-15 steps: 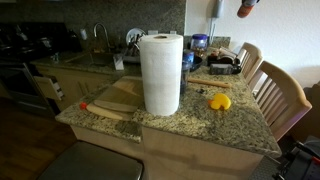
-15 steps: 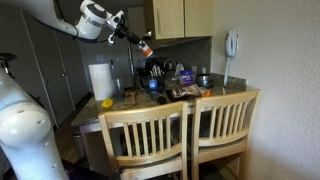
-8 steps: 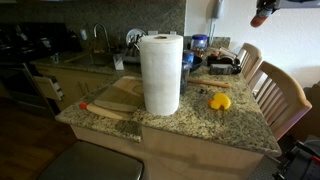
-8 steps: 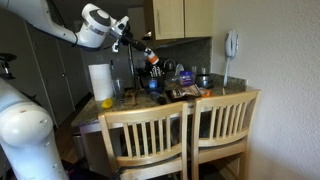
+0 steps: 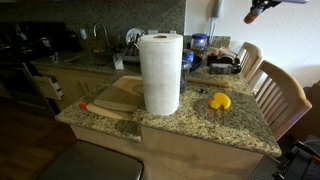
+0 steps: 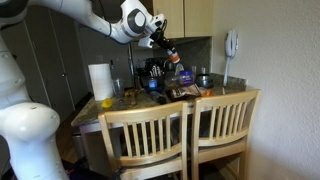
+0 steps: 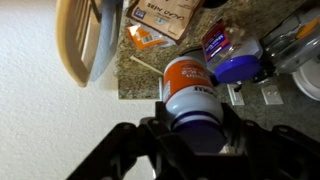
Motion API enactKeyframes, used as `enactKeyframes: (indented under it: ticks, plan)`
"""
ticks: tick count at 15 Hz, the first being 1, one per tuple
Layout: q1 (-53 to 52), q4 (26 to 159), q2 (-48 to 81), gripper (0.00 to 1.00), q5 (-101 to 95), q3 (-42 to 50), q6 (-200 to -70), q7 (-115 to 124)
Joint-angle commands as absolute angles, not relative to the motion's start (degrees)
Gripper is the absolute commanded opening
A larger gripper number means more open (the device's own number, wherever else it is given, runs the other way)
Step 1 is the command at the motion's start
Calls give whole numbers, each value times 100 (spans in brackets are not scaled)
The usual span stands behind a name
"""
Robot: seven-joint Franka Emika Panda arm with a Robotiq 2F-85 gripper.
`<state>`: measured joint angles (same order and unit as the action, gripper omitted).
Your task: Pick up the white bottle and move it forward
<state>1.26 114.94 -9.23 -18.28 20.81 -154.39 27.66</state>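
Next, my gripper will carry the white bottle (image 6: 172, 56) outward, toward the jars by the back wall, then release it, since open air lies ahead.
The white bottle (image 7: 190, 90) has an orange label and a blue cap. My gripper (image 7: 196, 128) is shut on it at the cap end, fingers on both sides. In an exterior view the gripper (image 6: 160, 40) holds the bottle (image 6: 172, 56) tilted, high in the air above the cluttered back part of the counter. In an exterior view only the orange tip of the bottle (image 5: 254, 14) shows at the top right edge, above the chairs.
A tall paper towel roll (image 5: 160, 72) stands mid-counter beside a wooden cutting board (image 5: 112, 100) and a yellow object (image 5: 219, 101). Jars, packets and a blue-lidded container (image 7: 232, 62) crowd the counter below the bottle. Two wooden chairs (image 6: 180, 135) stand along the counter's edge.
The arm has swung sideways with the bottle, from over the paper towel side of the counter to over the cluttered middle, and a little lower. The bottle stays gripped.
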Motion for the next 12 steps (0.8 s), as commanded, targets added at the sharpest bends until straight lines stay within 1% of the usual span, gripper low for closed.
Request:
enactKeyframes:
  ticks: [1, 2, 4, 6, 7, 8, 9, 11, 12]
  plan:
    - [-581, 10085, 65, 30, -206, 2674, -14581, 1270]
    - [55, 9776, 319, 30, 118, 2100, -14346, 1019]
    - [295, 9084, 785, 30, 236, 1930, -13903, 921]
    - [515, 8410, 1244, 30, -51, 1798, -13493, 1174]
    - [621, 8081, 1438, 80, 28, 1726, -13359, 1079]
    - [775, 7780, 1590, 81, 254, 1635, -13353, 765]
    - [935, 7589, 1660, 87, 475, 1517, -13346, 418]
    - [1150, 8082, 1297, 99, 500, 1407, -13761, -90]
    - [1056, 8524, 1041, 100, 553, 1603, -14016, -319]
